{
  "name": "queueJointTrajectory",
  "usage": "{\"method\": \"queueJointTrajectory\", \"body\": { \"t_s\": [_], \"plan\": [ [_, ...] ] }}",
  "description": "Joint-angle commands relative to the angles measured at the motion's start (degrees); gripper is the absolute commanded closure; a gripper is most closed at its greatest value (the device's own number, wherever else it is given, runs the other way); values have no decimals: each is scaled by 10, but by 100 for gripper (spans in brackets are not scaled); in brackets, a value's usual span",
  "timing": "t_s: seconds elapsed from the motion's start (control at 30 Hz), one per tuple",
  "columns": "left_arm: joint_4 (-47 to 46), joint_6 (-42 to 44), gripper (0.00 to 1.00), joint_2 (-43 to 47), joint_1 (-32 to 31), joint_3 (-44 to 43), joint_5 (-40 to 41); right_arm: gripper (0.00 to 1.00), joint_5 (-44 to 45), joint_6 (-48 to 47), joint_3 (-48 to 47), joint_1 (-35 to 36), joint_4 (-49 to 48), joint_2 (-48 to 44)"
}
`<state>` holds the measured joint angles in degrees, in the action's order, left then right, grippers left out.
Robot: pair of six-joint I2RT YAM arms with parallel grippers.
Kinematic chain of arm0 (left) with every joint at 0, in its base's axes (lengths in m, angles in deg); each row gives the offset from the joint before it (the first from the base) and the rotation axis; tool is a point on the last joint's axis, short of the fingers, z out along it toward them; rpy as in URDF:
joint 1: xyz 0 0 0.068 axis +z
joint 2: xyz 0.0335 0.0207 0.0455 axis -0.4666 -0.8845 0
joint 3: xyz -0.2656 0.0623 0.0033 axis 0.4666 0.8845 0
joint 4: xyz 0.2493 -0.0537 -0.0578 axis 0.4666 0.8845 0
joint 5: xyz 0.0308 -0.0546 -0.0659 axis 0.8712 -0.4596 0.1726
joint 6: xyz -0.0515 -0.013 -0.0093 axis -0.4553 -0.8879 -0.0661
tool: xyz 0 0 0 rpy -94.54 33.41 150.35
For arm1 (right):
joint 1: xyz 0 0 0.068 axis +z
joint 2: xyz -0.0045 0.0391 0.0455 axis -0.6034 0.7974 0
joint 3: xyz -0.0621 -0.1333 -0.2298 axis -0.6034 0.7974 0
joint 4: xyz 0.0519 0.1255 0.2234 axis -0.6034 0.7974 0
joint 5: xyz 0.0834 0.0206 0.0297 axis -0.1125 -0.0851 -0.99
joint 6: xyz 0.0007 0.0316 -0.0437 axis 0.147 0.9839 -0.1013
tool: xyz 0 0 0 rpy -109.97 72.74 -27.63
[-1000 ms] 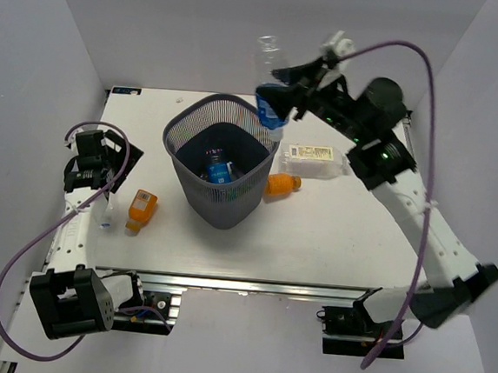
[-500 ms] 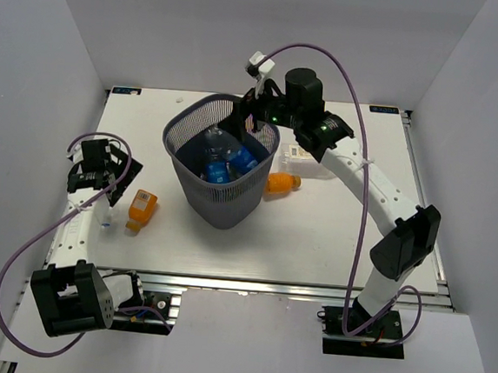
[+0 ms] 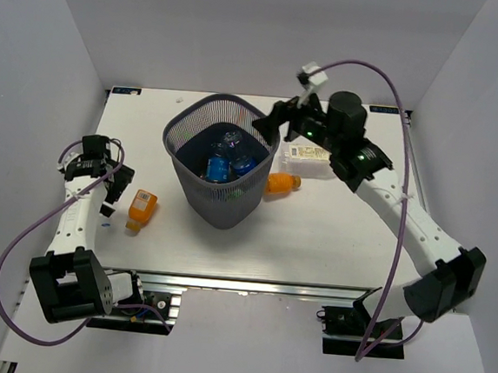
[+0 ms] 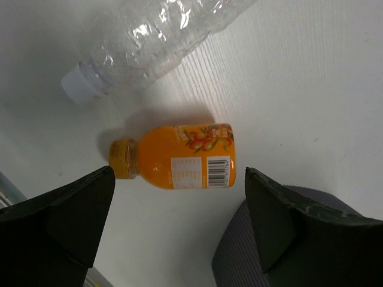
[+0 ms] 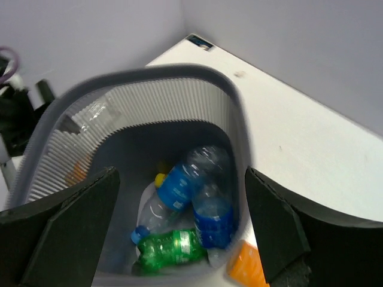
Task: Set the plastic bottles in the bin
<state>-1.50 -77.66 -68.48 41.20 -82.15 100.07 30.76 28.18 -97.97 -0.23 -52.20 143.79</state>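
Observation:
I need to lower my left gripper next and move it to the right in the top view, onto the orange bottle's end with the cap (image 3: 136,219), because this bottle is still lying outside the bin (image 3: 174,135).
The bin (image 3: 174,135) is a dark grey mesh basket at the table's middle. Inside it lie two clear bottles with blue labels (image 5: 179,185) (image 5: 214,218) and a green bottle (image 5: 173,248). My right gripper (image 3: 270,125) hangs open and empty over the bin's right rim (image 5: 179,75). An orange bottle (image 3: 282,183) and a squarish white-labelled bottle (image 3: 308,154) lie on the table right of the bin. Another orange bottle (image 4: 179,164) lies left of the bin beside a clear bottle (image 4: 155,42). My left gripper (image 4: 179,221) is open above that orange bottle, holding nothing.
White walls enclose the table on the left, back and right. The bin's wall (image 4: 239,263) is close to my left gripper's right finger. A metal rail (image 3: 249,284) runs along the near edge, between the arm bases.
My right gripper carried a blue-labelled bottle over the bin, opened and dropped it in, then drew back to the right rim. My left gripper shifted slightly towards the orange bottle.

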Motion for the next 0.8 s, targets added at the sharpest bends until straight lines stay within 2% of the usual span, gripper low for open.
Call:
{"method": "queueJointTrajectory", "body": {
  "t_s": [0.0,0.07,0.2,0.5,0.77],
  "plan": [
    [28,-30,2,4,3,5,-33,11,14,90,67,-63,-73,-59],
    [34,-48,2,7,3,8,-44,11,12,106,132,-102,-97,-106],
    [38,-78,2,32,4,5,-40,11,40,126,196,-148,-103,-164],
    [16,-136,2,48,4,44,-110,10,36,157,254,-233,-68,-232],
    [-32,-216,2,42,4,80,-111,11,24,158,270,-266,-55,-254]
  ]
}}
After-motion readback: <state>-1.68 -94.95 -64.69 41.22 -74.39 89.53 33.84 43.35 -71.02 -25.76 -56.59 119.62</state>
